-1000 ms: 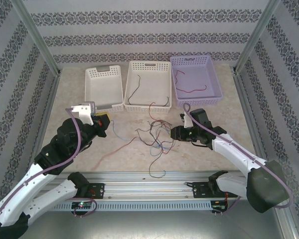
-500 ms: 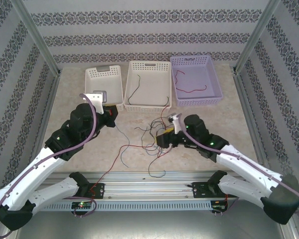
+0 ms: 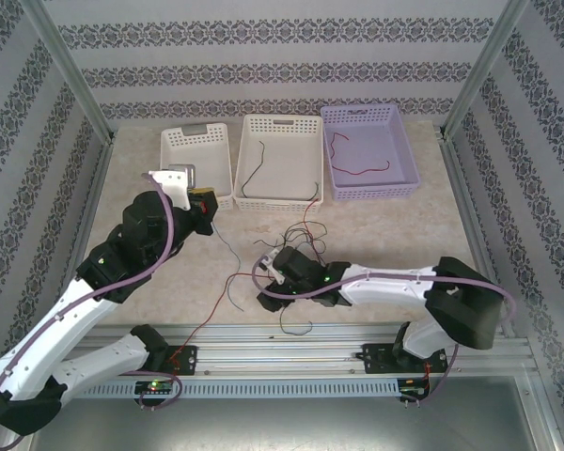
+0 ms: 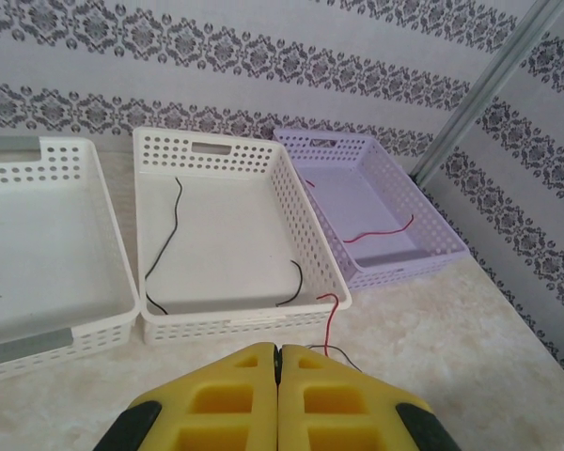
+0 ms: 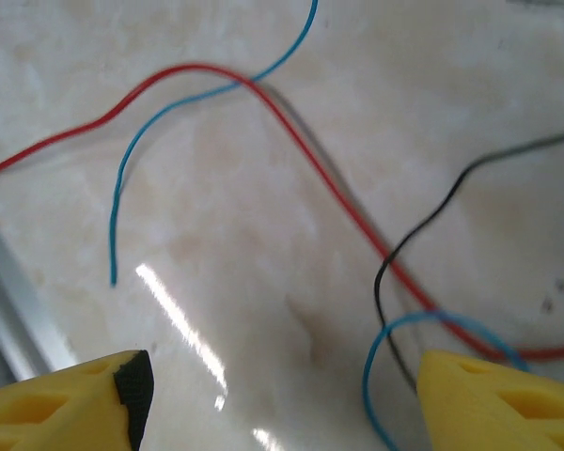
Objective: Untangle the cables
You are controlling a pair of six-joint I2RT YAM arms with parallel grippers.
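Note:
The red cable's bend (image 3: 242, 274) (image 5: 263, 94) is below and ahead of my right gripper. I will move its open fingers forward and down to the bend next, clear of the black cable.
The cables (image 3: 296, 249) are thin red, black and blue strands tangled mid-table. My right gripper (image 3: 269, 285) hovers low over their near left part, open. Between and ahead of its yellow fingers (image 5: 479, 399) lie a red cable (image 5: 291, 132), a blue cable (image 5: 132, 169) and a black cable (image 5: 423, 221); nothing is gripped at the right gripper (image 5: 282, 399). My left gripper (image 3: 207, 202) is shut in front of the baskets, and a thin blue-grey cable (image 3: 227, 254) trails from it toward the tangle. Its left gripper (image 4: 279, 349) pads are pressed together.
Three baskets line the back: a left white basket (image 3: 169, 183), a middle white basket (image 3: 280, 122) holding a black cable (image 3: 254, 174), and a purple basket (image 3: 367, 113) holding a red cable (image 3: 357, 169). A red strand (image 4: 331, 319) hooks over the middle basket's rim (image 4: 244, 315). A metal rail (image 3: 291, 334) runs along the near edge.
The right arm swung left and down from the table's right side to the near left part of the tangle, and its jaws opened. The left gripper rose toward the baskets, dragging its thin cable.

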